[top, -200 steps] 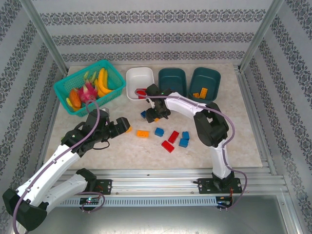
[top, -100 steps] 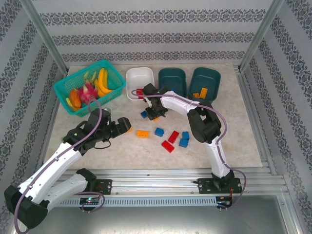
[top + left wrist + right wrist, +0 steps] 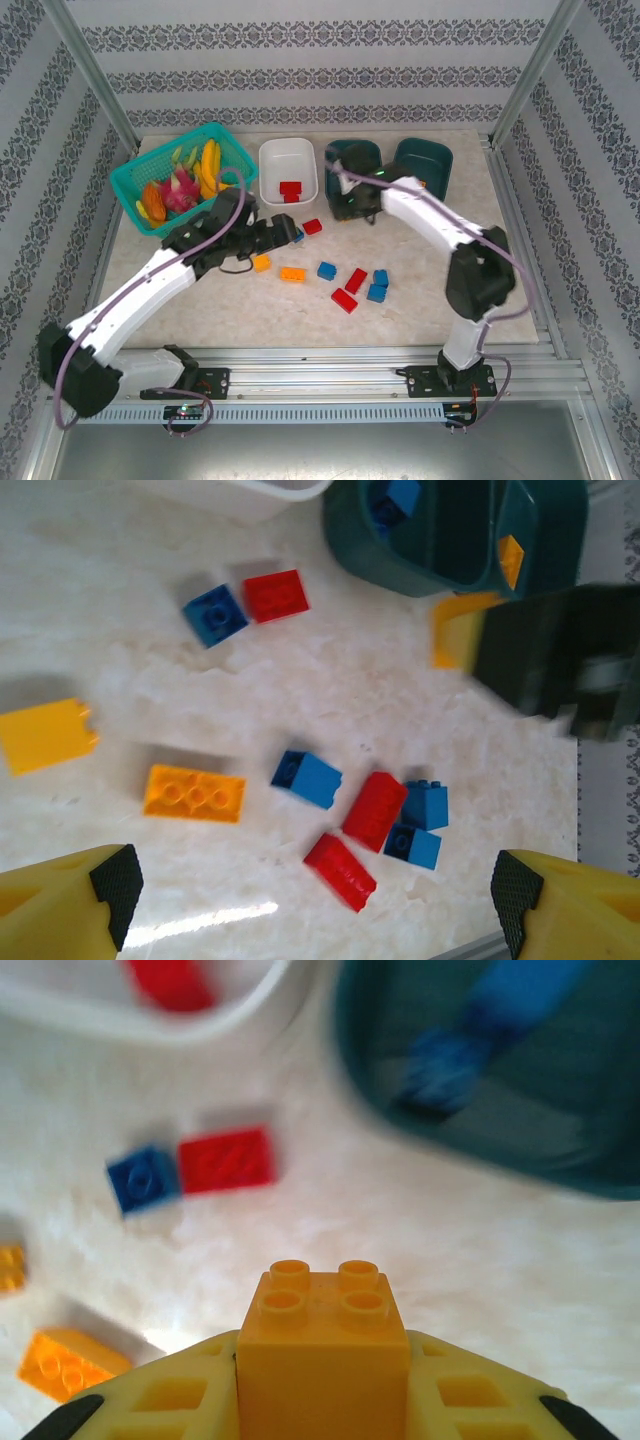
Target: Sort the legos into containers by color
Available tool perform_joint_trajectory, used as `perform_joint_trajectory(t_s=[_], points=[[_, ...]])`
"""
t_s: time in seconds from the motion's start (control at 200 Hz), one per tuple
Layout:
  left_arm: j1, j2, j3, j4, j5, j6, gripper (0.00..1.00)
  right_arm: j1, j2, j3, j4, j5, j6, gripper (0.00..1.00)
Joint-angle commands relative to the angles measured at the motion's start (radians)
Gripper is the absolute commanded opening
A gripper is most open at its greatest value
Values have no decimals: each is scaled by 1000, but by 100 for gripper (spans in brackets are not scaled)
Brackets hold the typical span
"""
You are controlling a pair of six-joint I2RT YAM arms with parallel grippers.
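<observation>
My right gripper moves the square lego (image 3: 323, 1335) away from my base next, past the middle teal container, then releases it among the orange legos.
My right gripper (image 3: 323, 1405) is shut on a square orange lego (image 3: 323, 1335). It hangs at the near edge of the middle teal container (image 3: 352, 158), as the top view shows the right gripper (image 3: 346, 203). That tub holds a blue brick (image 3: 395, 495). The white container (image 3: 288, 168) holds a red brick (image 3: 291, 190), and the right teal container (image 3: 423, 160) holds orange ones. My left gripper (image 3: 315, 895) is open above the loose legos: two red (image 3: 375, 810), several blue (image 3: 308, 778) and two orange (image 3: 194, 793). A red (image 3: 275, 594) and blue pair lies farther back.
A turquoise mesh basket (image 3: 135, 180) of toy fruit stands at the back left. Metal frame posts rise at the table's back corners, and a rail runs along the near edge. The right arm's gripper (image 3: 560, 660) crosses the left wrist view beside the teal tubs.
The right gripper closed on an orange brick near the white tub and carried it right to the middle teal tub. The left arm swung right toward the table's middle.
</observation>
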Motion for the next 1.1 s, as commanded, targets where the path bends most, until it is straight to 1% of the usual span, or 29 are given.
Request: perform_joint_trajectory(t_s=[0.0, 0.095, 0.2, 0.34, 0.41, 0.525, 0.659, 0.829, 1.004, 1.094], points=[[-20, 109, 104, 58, 32, 75, 92, -134, -42, -34, 23, 34, 58, 24], [-21, 216, 198, 81, 61, 100, 92, -249, -15, 9, 38, 19, 85, 24], [-21, 338, 312, 77, 75, 133, 92, -353, 65, 75, 77, -7, 121, 24], [-21, 477, 450, 62, 71, 159, 91, -431, 231, 221, 78, -38, 161, 25], [-21, 539, 510, 50, 68, 170, 91, -446, 313, 303, 74, -61, 167, 25], [-21, 639, 612, 21, 60, 187, 90, -457, 449, 456, 13, -72, 169, 25], [-21, 733, 716, 6, 68, 198, 90, -466, 551, 544, -11, -88, 193, 26], [-34, 812, 838, -7, 88, 224, 90, -471, 636, 612, -38, -119, 226, 27], [-64, 874, 965, -12, 132, 264, 90, -471, 658, 626, -43, -120, 239, 28], [-89, 903, 1042, -35, 136, 299, 90, -471, 662, 626, -49, -121, 242, 29]])
